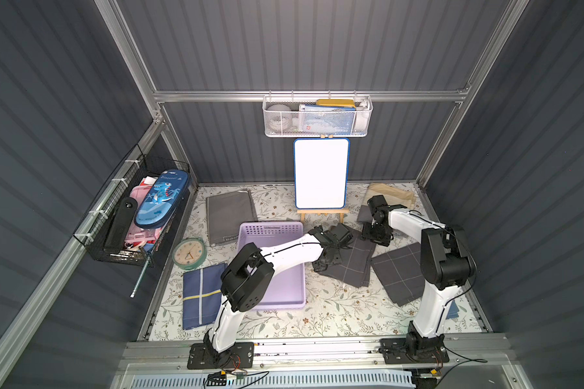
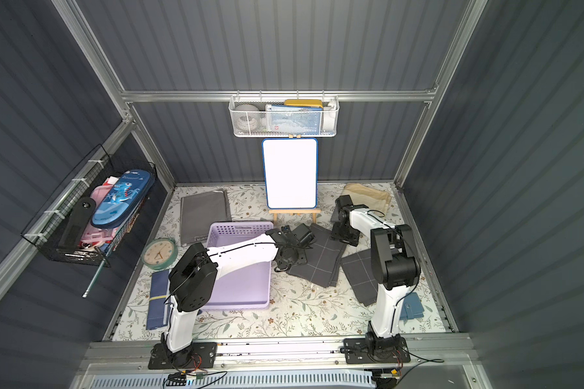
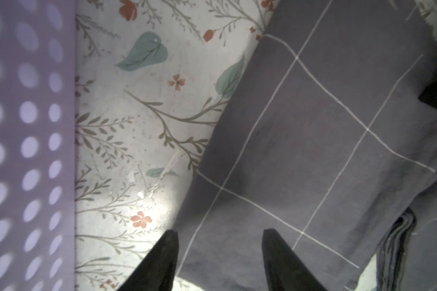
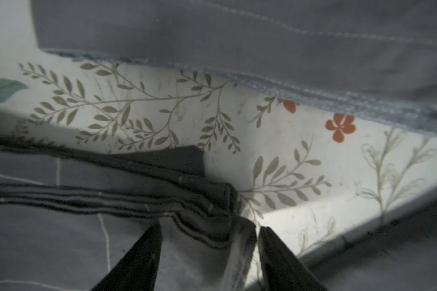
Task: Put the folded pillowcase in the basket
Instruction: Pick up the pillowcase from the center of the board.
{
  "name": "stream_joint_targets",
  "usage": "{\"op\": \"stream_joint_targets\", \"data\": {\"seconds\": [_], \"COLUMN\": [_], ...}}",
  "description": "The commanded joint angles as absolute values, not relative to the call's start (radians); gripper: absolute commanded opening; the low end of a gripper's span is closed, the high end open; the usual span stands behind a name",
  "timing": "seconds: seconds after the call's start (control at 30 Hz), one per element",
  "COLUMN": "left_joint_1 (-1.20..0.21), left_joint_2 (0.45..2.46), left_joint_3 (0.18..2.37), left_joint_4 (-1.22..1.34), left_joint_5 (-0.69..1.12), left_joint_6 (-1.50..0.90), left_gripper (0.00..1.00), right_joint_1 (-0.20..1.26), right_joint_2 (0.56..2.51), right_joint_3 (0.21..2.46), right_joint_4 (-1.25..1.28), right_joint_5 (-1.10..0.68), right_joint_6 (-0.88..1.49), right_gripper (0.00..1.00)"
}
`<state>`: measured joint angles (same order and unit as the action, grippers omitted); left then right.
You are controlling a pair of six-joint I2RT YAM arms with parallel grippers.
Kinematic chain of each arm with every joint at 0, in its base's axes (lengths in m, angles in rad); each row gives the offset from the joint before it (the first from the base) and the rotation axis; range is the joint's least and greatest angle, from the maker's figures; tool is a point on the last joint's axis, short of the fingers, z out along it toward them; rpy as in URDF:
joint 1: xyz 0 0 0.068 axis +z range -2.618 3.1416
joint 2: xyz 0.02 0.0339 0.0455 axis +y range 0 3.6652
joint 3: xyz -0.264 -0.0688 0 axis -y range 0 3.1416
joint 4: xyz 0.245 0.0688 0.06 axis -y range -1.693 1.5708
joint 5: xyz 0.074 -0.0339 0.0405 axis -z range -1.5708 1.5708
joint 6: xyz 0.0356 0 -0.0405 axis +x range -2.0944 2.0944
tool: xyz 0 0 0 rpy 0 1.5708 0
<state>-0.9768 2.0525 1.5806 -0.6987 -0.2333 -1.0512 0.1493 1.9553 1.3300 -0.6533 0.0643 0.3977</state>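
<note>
The pillowcase's basket-side edge (image 3: 185, 218) runs between the open fingers of my left gripper, so I will lower the gripper a little onto that edge, facing the side of the basket, and close it.
The folded pillowcase (image 1: 356, 261) (image 2: 321, 261), dark grey with thin white grid lines, lies on the floral table just right of the pale lilac basket (image 1: 284, 286) (image 2: 246, 286). My left gripper (image 1: 326, 264) (image 2: 285, 264) hangs over the pillowcase's basket-side edge. In the left wrist view it (image 3: 220, 234) is open, one finger over the table and one over the cloth (image 3: 313, 126), with the basket wall (image 3: 28, 141) beside. My right gripper (image 1: 376, 235) (image 2: 344, 237) is at the pillowcase's far right corner. In the right wrist view it (image 4: 208, 229) stands open around the layered corner (image 4: 212, 201).
A second grey grid cloth (image 1: 398, 272) lies to the right, by the right arm. A plain grey cloth (image 1: 230, 215), a green clock (image 1: 189, 253) and a navy cloth (image 1: 201, 296) lie left of the basket. A whiteboard on an easel (image 1: 321, 173) and a beige cloth (image 1: 391, 195) stand behind.
</note>
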Motion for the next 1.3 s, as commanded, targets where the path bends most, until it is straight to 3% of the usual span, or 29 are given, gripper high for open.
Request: {"op": "stream_joint_targets", "data": {"seconds": [0.0,0.37,0.5,0.57,0.73,0.9,1.03,1.27], "left_joint_1": [-0.983,-0.983,-0.982,-0.982,-0.982,-0.983,-0.985,-1.001], "left_joint_2": [2.026,2.131,2.148,2.151,2.141,2.136,2.106,2.072], "left_joint_3": [1.545,1.566,1.559,1.568,1.591,1.621,1.642,1.713], "left_joint_4": [-0.773,-0.760,-0.695,-0.692,-0.702,-0.740,-0.755,-0.805], "left_joint_5": [-0.252,-0.228,-0.191,-0.194,-0.224,-0.254,-0.278,-0.323], "left_joint_6": [-1.103,-1.086,-1.080,-1.080,-1.081,-1.078,-1.078,-1.052], "left_gripper": [0.59,0.60,0.55,0.47,0.16,0.01,0.00,0.00], "right_joint_1": [0.141,0.141,0.141,0.141,0.138,0.138,0.140,0.155], "right_joint_2": [1.988,1.963,1.981,1.986,2.001,1.993,1.978,1.868], "right_joint_3": [1.347,1.322,1.320,1.317,1.313,1.298,1.291,1.249], "right_joint_4": [-0.673,-0.644,-0.641,-0.638,-0.623,-0.599,-0.583,-0.544], "right_joint_5": [0.035,0.002,-0.011,-0.015,-0.045,-0.070,-0.093,-0.097], "right_joint_6": [0.385,0.384,0.384,0.383,0.382,0.383,0.392,0.418], "right_gripper": [0.66,0.65,0.62,0.60,0.38,0.17,0.00,0.00]}}
